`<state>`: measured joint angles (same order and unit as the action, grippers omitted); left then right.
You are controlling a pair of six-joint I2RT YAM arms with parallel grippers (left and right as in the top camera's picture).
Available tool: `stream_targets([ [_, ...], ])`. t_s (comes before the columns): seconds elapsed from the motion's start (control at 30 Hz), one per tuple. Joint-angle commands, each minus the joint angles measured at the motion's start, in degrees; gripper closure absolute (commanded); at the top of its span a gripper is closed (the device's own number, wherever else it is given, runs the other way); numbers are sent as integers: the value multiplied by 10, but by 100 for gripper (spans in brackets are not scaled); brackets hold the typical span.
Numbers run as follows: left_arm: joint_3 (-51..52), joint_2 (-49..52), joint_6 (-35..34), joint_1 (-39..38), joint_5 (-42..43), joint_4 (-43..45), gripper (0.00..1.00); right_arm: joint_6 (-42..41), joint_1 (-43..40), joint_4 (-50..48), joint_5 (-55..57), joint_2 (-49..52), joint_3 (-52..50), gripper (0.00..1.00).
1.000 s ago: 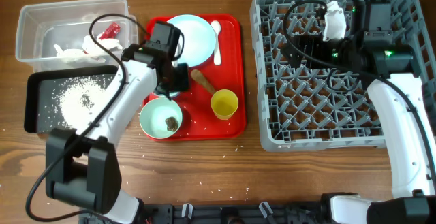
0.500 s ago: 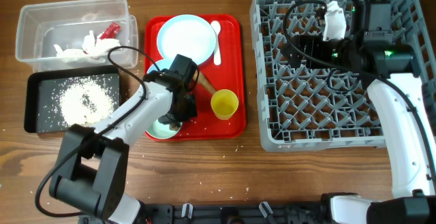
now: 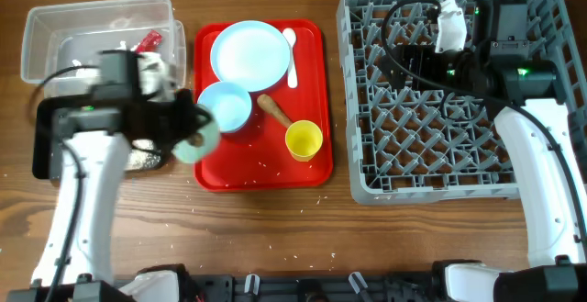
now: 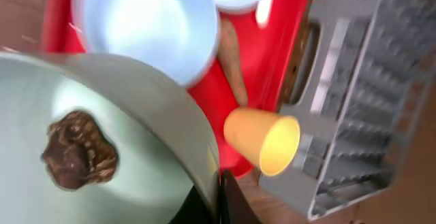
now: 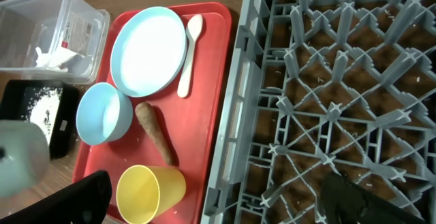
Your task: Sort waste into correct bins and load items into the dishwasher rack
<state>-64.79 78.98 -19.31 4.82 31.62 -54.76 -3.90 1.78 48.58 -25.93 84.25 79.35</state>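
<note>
My left gripper should tip the pale green bowl's scrap into the black tray next. The bowl then comes down onto the red tray's near corner, which is empty.
My left gripper is shut on the rim of the pale green bowl and holds it tilted in the air, between the black tray and the red tray. In the left wrist view the fingers clamp the bowl, and a dark food scrap lies inside it. On the red tray are a pale blue bowl, a plate, a white spoon, a brown stick and a yellow cup. My right gripper is open and empty above the grey rack.
The clear tub at the back left holds paper scraps and a red-and-white wrapper. White grains lie in the black tray, which my left arm mostly covers. A few grains are scattered on the wooden table and the red tray.
My left gripper has lifted the green bowl off the red tray and swung left with it toward the black tray. The right arm has not moved.
</note>
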Motion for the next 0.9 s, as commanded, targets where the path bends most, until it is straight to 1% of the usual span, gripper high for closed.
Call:
stream_targets([
  [0.0,-8,17,142,136,107,3,96,-7,2,-2,-5,7,8,0],
  [0.07,-8,54,201,220,207,12,96,-7,2,-2,-5,7,8,0],
  [0.13,-8,102,254,287,303,16,96,-8,2,-1,-5,7,8,0],
  [0.17,-8,138,283,320,368,20,96,-8,2,-1,-5,7,8,0],
  [0.23,-8,197,313,362,475,26,96,-8,2,-2,-5,7,8,0],
  [0.27,-8,240,324,384,553,31,96,-8,2,-1,-5,7,8,0],
  [0.3,-8,270,316,394,588,34,96,-8,2,-1,-5,7,8,0],
  [0.37,-8,296,306,399,588,35,96,-8,2,-1,-5,7,8,0],
  [0.4,-8,299,304,399,588,35,96,-8,2,-1,-5,7,8,0],
  [0.47,-8,299,281,400,587,35,96,-8,2,-1,-5,7,8,0],
  [0.53,-8,299,278,400,587,32,96,-8,2,-1,-5,7,8,0],
  [0.57,-8,294,279,396,585,-2,96,-8,2,-1,-5,7,8,0],
  [0.6,-8,281,297,389,569,-45,96,-8,2,-1,-5,7,8,0],
  [0.63,-8,253,343,371,538,-91,96,-8,2,-1,-5,7,8,0],
  [0.67,-8,206,363,333,489,-130,96,-8,2,-1,-5,7,8,0],
  [0.7,-8,180,363,310,459,-132,96,-8,2,-1,-5,7,8,0],
  [0.73,-8,144,353,276,412,-132,96,-8,2,-1,-5,7,8,0],
  [0.77,-8,120,330,251,366,-132,96,-8,2,-1,-5,7,8,0],
  [0.8,-8,89,284,216,292,-126,96,-8,2,-1,-5,7,8,0],
  [0.87,-8,35,155,124,80,-107,96,-8,2,-1,-5,7,8,0],
])
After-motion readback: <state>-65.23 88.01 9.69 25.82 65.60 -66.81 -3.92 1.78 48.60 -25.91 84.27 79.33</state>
